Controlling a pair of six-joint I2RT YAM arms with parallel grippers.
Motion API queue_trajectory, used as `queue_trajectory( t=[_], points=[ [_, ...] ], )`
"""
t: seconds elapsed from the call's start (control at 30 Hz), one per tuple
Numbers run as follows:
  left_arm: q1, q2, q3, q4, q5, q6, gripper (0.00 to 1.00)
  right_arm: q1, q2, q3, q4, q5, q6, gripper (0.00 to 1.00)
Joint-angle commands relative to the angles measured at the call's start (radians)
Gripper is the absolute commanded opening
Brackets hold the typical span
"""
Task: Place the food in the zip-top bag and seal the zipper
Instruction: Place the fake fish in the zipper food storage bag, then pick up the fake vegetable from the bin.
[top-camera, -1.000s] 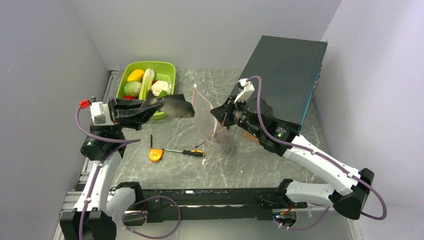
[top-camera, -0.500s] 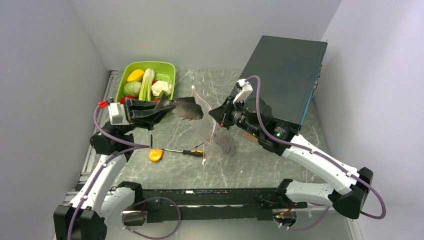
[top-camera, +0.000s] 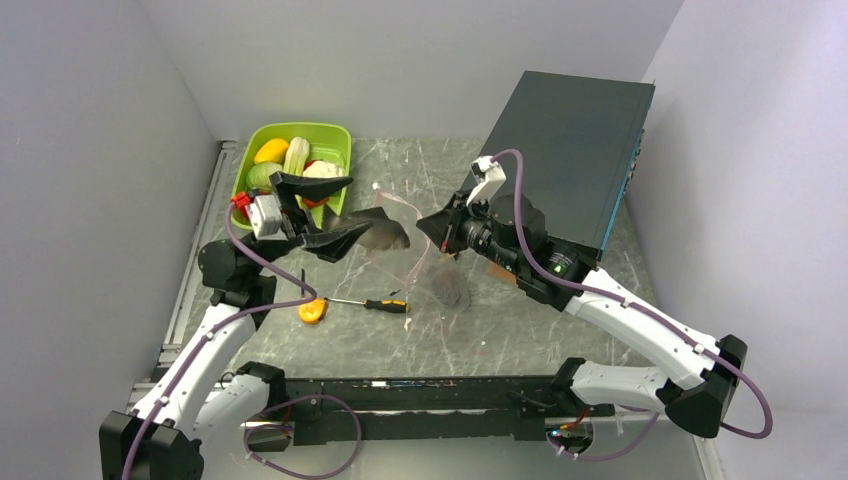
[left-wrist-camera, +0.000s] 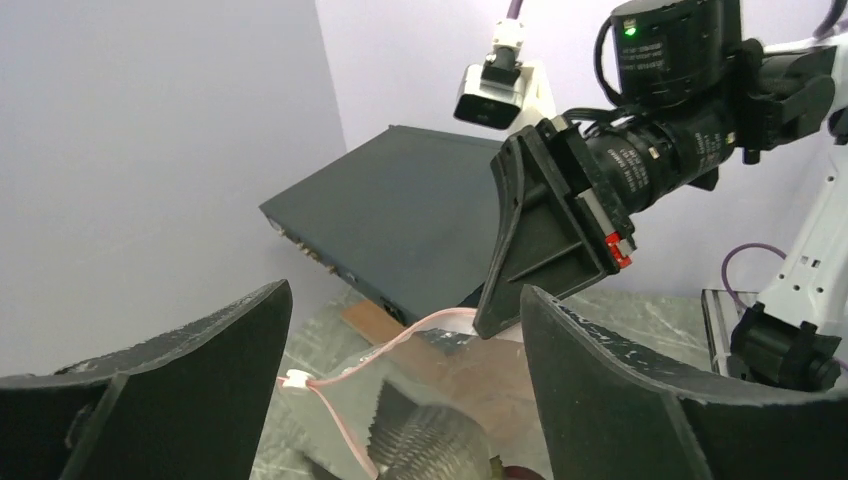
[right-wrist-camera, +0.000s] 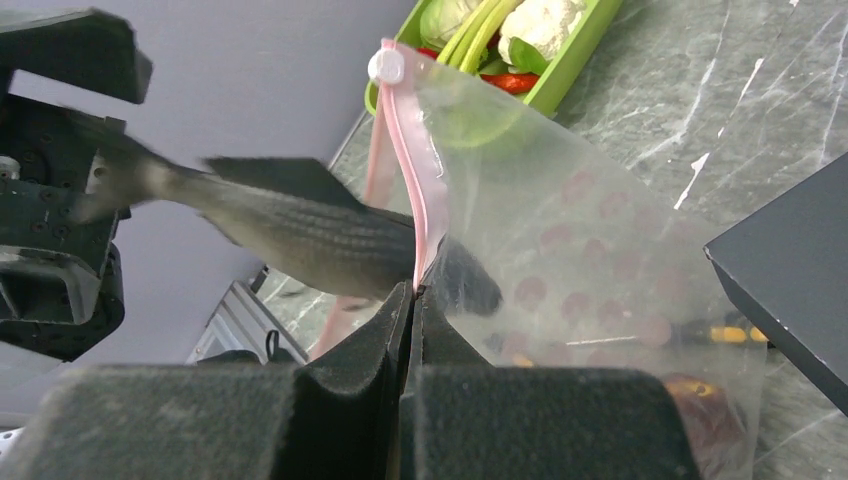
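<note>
Food is still inside. So my open left gripper will next turn to the left in the top view and go down to the lime-green tray's near corner by the wall (top-camera: 242, 218).
My right gripper (top-camera: 428, 226) (right-wrist-camera: 413, 295) is shut on the pale pink zipper (right-wrist-camera: 410, 170) and holds the clear zip-top bag (top-camera: 420, 258) (right-wrist-camera: 570, 230) up with its mouth open to the left. A grey toy fish (top-camera: 385, 232) (right-wrist-camera: 300, 230) lies head-first in that mouth, tail still outside. My left gripper (top-camera: 358, 205) (left-wrist-camera: 405, 295) stands open just left of the fish, not touching it. A dark purple-red round piece (top-camera: 450, 288) (right-wrist-camera: 700, 405) rests at the bag's bottom. More food, including white cauliflower (right-wrist-camera: 540, 20) and a red chili (right-wrist-camera: 510, 82), lies in the lime-green tray.
The lime-green tray (top-camera: 335, 132) stands at the back left. An orange tape measure (top-camera: 312, 311) and a yellow-and-black screwdriver (top-camera: 385, 304) lie on the marble table in front of the bag. A large black box (top-camera: 570, 150) leans at the back right.
My left gripper carried the fish rightward to the bag's mouth and then opened, letting the fish go into the mouth. The right gripper kept its grip on the zipper.
</note>
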Motion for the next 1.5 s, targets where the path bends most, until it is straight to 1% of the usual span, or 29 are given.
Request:
queue_trajectory(
  t=[0.0, 0.1, 0.2, 0.37, 0.43, 0.5, 0.67, 0.73, 0.8, 0.87, 1.0, 1.1, 1.2, 1.33, 1.47],
  points=[
    [-0.01, -0.025, 0.008, -0.082, -0.058, 0.087, 0.91, 0.001, -0.008, 0.049, 0.048, 0.011, -0.005, 0.0],
    [-0.012, -0.042, 0.011, -0.109, -0.076, 0.107, 0.94, -0.001, -0.005, 0.052, 0.044, 0.008, -0.004, 0.0],
    [-0.012, -0.044, 0.018, -0.125, -0.07, 0.113, 0.94, 0.0, -0.001, 0.05, 0.05, 0.014, -0.002, 0.0],
    [-0.012, -0.04, 0.037, -0.155, -0.068, 0.108, 0.9, 0.0, 0.01, 0.055, 0.048, 0.009, 0.001, 0.0],
    [-0.012, -0.038, 0.05, -0.192, -0.075, 0.12, 0.9, 0.0, 0.011, 0.054, 0.05, 0.006, -0.001, 0.0],
    [-0.011, -0.037, 0.074, -0.259, -0.092, 0.141, 0.89, -0.001, 0.01, 0.057, 0.044, 0.006, -0.005, 0.0],
    [-0.01, -0.016, 0.176, -0.534, -0.156, 0.231, 0.87, 0.0, -0.003, 0.048, 0.036, 0.016, -0.018, 0.0],
    [-0.009, -0.016, 0.197, -0.59, -0.192, 0.242, 0.86, -0.001, -0.011, 0.046, 0.037, 0.011, -0.026, 0.0],
    [-0.007, -0.029, 0.19, -0.603, -0.258, 0.246, 0.86, -0.001, -0.024, 0.032, 0.049, 0.007, -0.03, 0.0],
    [-0.003, -0.046, 0.177, -0.611, -0.362, 0.242, 0.86, -0.001, -0.028, 0.027, 0.052, 0.006, -0.035, 0.0],
    [0.018, -0.073, 0.182, -0.68, -0.541, 0.27, 0.88, 0.001, -0.039, 0.012, 0.052, 0.003, -0.038, 0.0],
    [0.082, -0.075, 0.18, -0.705, -0.665, 0.232, 0.91, -0.001, -0.042, 0.006, 0.062, -0.005, -0.042, 0.0],
    [0.175, -0.04, 0.187, -0.725, -0.687, 0.167, 0.92, 0.001, -0.04, 0.012, 0.056, -0.005, -0.047, 0.0],
    [0.3, 0.073, 0.24, -0.788, -0.621, 0.079, 0.91, -0.001, -0.043, 0.017, 0.053, 0.002, -0.058, 0.0],
    [0.408, 0.25, 0.318, -0.871, -0.495, 0.014, 0.84, 0.0, -0.049, 0.0, 0.068, 0.006, -0.06, 0.0]
  ],
)
